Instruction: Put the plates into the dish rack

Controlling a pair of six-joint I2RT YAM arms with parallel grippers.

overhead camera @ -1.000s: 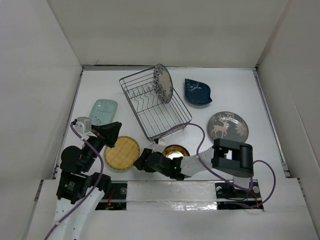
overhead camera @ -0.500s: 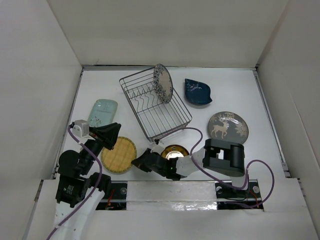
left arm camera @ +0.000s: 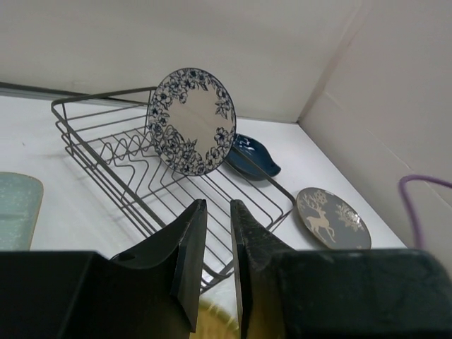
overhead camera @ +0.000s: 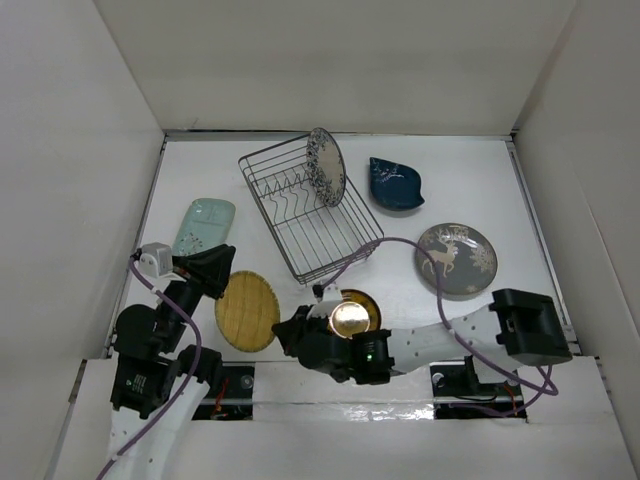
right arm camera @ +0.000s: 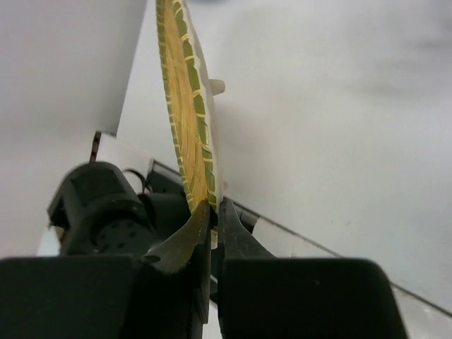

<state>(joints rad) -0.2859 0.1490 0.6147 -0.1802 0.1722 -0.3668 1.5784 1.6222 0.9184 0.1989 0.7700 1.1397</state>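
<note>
The right gripper lifts the yellow plate outward next, lowers it into the rack (overhead camera: 262, 155) slots beside the blue floral plate (overhead camera: 326, 166) and releases it, as those slots are empty.
The yellow woven-look plate (overhead camera: 248, 311) stands tilted on edge at the near left. My right gripper (overhead camera: 287, 335) is shut on its rim; in the right wrist view the plate (right arm camera: 187, 106) rises edge-on from the right gripper (right arm camera: 214, 205). My left gripper (overhead camera: 222, 268) hovers just above and left of that plate. In its own wrist view the left gripper (left arm camera: 217, 205) shows a narrow empty gap, with the plate (left arm camera: 212, 321) below. The wire dish rack (overhead camera: 262, 155) holds the blue floral plate (overhead camera: 326, 166) upright at its far end.
The gold plate (overhead camera: 350, 315) lies beside my right wrist. The mint oblong plate (overhead camera: 205, 225) lies left of the rack, the navy leaf-shaped plate (overhead camera: 395, 184) to its right and the grey plate with the white deer (overhead camera: 455, 258) at the right. White walls enclose the table.
My right gripper has shut on the yellow plate's rim and tipped the plate up on edge, the arm rising. My left gripper has drawn back left and parted slightly.
</note>
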